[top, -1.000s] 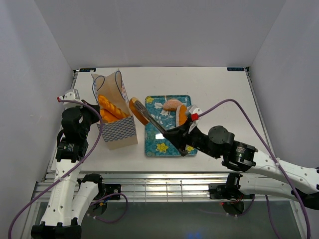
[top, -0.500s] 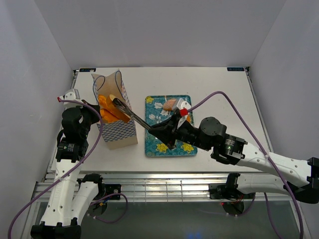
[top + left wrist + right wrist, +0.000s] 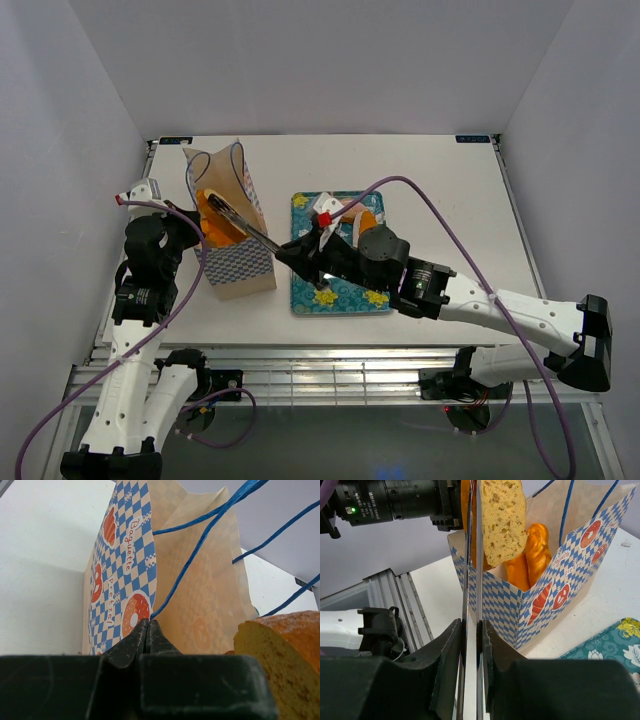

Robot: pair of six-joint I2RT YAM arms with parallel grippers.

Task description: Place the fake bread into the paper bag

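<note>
I will next open the tongs with my right gripper and let the slice drop into the bag, as the slice already hangs over the bag's opening (image 3: 222, 216) (image 3: 529, 555).
The paper bag (image 3: 238, 262) stands left of the tray, with orange twisted loaves (image 3: 530, 555) inside. My left gripper (image 3: 147, 625) is shut on the bag's rim where a blue cord handle (image 3: 200, 550) comes out; from above, the left gripper (image 3: 190, 235) is at the bag's left side. My right gripper (image 3: 472, 630) is shut on metal tongs (image 3: 471, 570). The tongs pinch a cut bread slice (image 3: 502, 517) right over the bag's open mouth. The slice also shows in the left wrist view (image 3: 285, 655). From above, the right gripper (image 3: 298, 255) is just right of the bag, with the tongs (image 3: 245, 222) reaching into the opening.
A teal floral tray (image 3: 345, 292) lies right of the bag, with more bread (image 3: 350, 210) at its far end, partly hidden by the right arm. The left arm's camera (image 3: 395, 500) sits close to the left of the bag. White walls enclose the table on three sides.
My right arm has swung left, carrying the bread slice in the tongs from above the tray's edge to the bag's mouth. The left arm and the bag have not moved.
</note>
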